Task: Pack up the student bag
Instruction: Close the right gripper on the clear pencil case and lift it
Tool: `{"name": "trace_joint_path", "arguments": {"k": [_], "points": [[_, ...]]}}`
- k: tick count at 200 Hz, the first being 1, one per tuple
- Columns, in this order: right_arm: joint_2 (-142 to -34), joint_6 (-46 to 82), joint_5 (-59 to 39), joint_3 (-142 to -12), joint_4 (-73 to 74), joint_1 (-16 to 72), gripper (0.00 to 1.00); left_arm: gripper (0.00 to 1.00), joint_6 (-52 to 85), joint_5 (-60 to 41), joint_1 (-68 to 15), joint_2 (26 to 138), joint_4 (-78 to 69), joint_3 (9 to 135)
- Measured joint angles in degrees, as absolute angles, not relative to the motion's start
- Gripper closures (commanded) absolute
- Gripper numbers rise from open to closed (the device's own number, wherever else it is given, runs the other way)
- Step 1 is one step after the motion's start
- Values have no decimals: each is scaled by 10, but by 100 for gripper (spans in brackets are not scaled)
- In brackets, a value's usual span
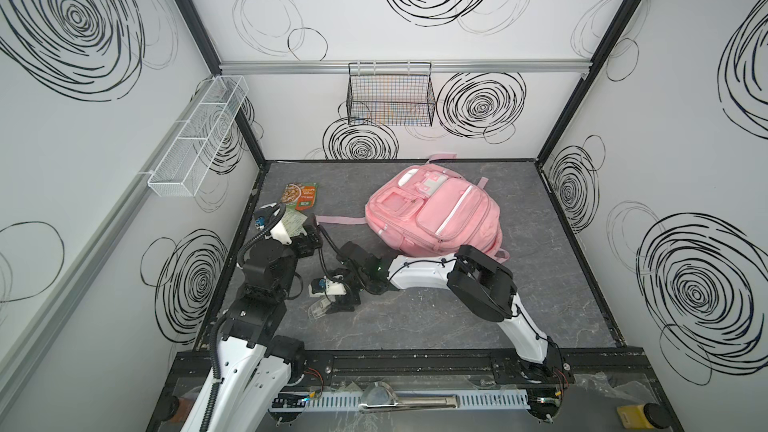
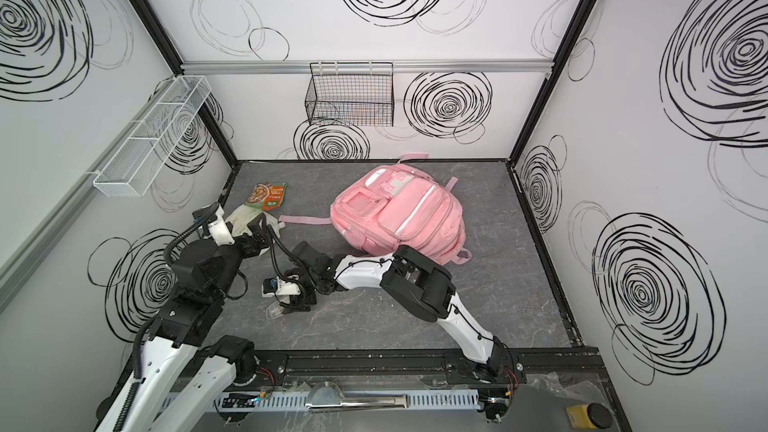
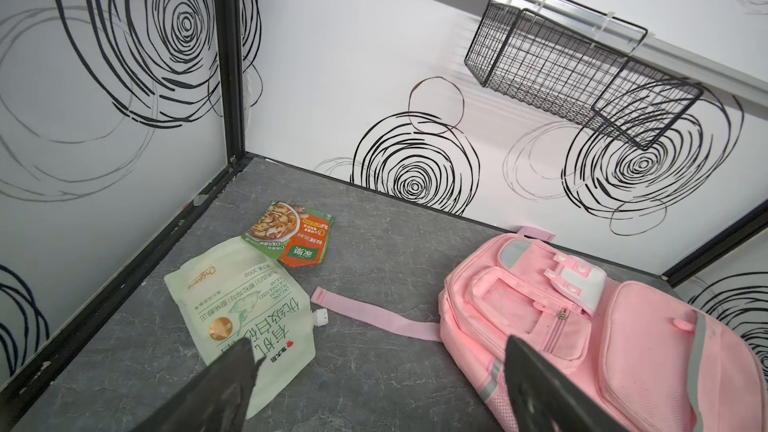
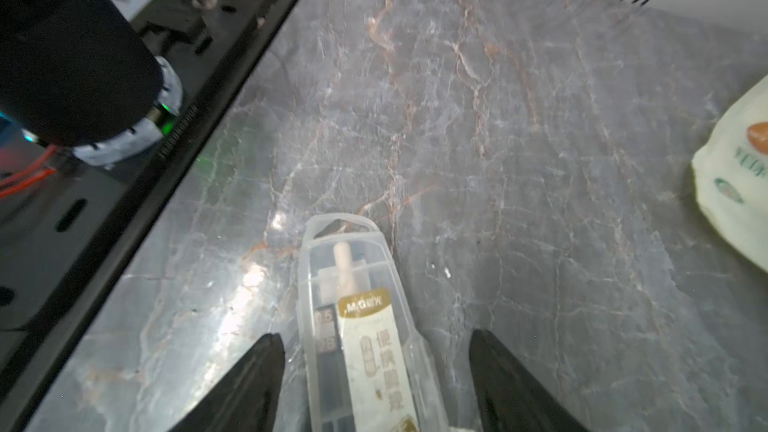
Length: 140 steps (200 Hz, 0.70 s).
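Observation:
The case's labelled body lies below between the open fingers with gaps remaining on both sides. The right gripper lowers around it next and closes.
The student bag is a big pink backpack lying front-up at the back middle of the grey table, also seen in the left wrist view. One pink strap trails left from it. My left gripper hovers open and empty between the bag and a white spouted pouch; in a top view the left gripper is left of the bag. My right gripper reaches across to the front left and stands open around a clear plastic case, with gaps on both sides. In a top view the case lies on the table.
An orange and green food packet lies behind the pouch near the back left corner. A black wire basket hangs on the back wall and a white mesh tray on the left wall. The black front rail runs close by the case.

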<state>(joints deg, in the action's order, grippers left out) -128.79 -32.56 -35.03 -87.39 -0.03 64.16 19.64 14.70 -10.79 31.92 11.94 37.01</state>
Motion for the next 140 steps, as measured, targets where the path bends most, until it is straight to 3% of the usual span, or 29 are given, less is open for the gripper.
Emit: {"name": "trace_joint_path", "arguments": {"k": [42, 113, 140], "points": [[-1322, -351, -336, -934, -77, 641, 28, 4, 199, 146, -108, 319, 119, 369], [-1337, -359, -314, -992, -175, 644, 51, 4, 195, 142, -108, 331, 119, 371], [-1313, -343, -287, -974, -195, 644, 54, 4, 186, 136, -108, 346, 118, 385]]}}
